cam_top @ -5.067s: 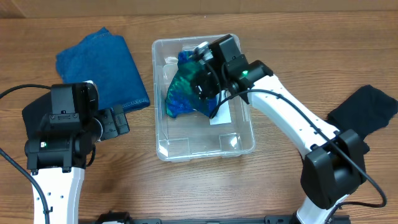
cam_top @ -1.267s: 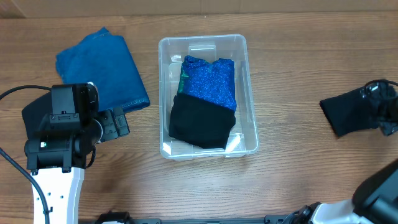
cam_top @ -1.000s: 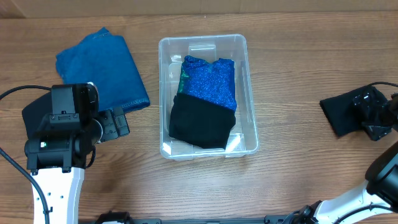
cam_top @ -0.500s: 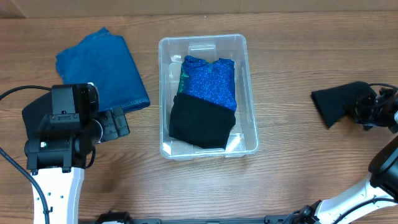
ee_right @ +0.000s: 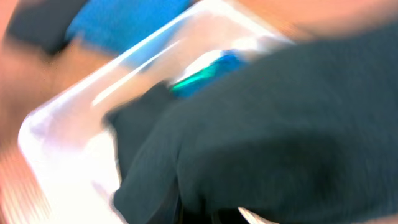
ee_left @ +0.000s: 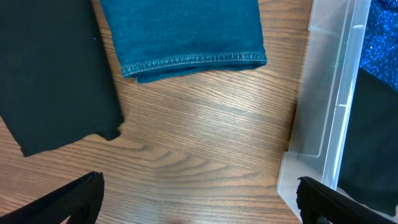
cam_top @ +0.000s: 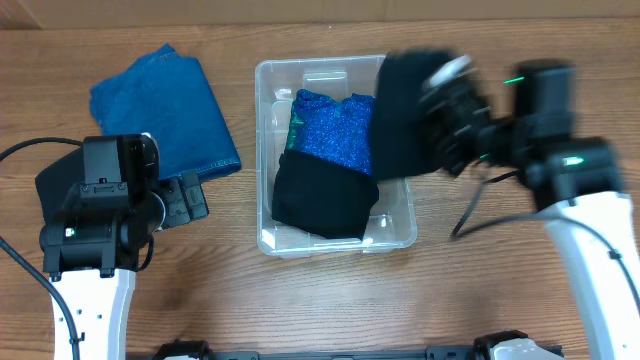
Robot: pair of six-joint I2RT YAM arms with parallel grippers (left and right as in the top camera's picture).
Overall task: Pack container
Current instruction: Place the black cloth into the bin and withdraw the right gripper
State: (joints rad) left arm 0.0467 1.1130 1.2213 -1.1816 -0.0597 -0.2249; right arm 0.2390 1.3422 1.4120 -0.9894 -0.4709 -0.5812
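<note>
Next, my right gripper sweeps left in the overhead view past the container's rim, then lowers and releases.
The clear container (cam_top: 320,64) stands mid-table, holding a sparkly blue cloth (cam_top: 335,135) and a folded black cloth (cam_top: 320,200). My right gripper (cam_top: 450,110), motion-blurred, is shut on another black cloth (cam_top: 405,115), which hangs over the container's right rim. In the right wrist view this black cloth (ee_right: 280,124) covers the right and lower part of the frame and hides the fingers, with the container (ee_right: 68,143) below it. My left gripper (cam_top: 190,198) stands open to the left of the container, nothing between its fingers (ee_left: 74,196), with the container wall (ee_left: 329,93) at its right.
A folded blue denim cloth (cam_top: 165,105) lies at the back left, its hem (ee_left: 186,59) just ahead of my left gripper. A further black cloth (ee_left: 50,81) lies on the wood to the left, partly under the left arm.
My right gripper closed on the black cloth at the table's right side, lifted it and swung left to the container's right rim. The left arm has not moved.
</note>
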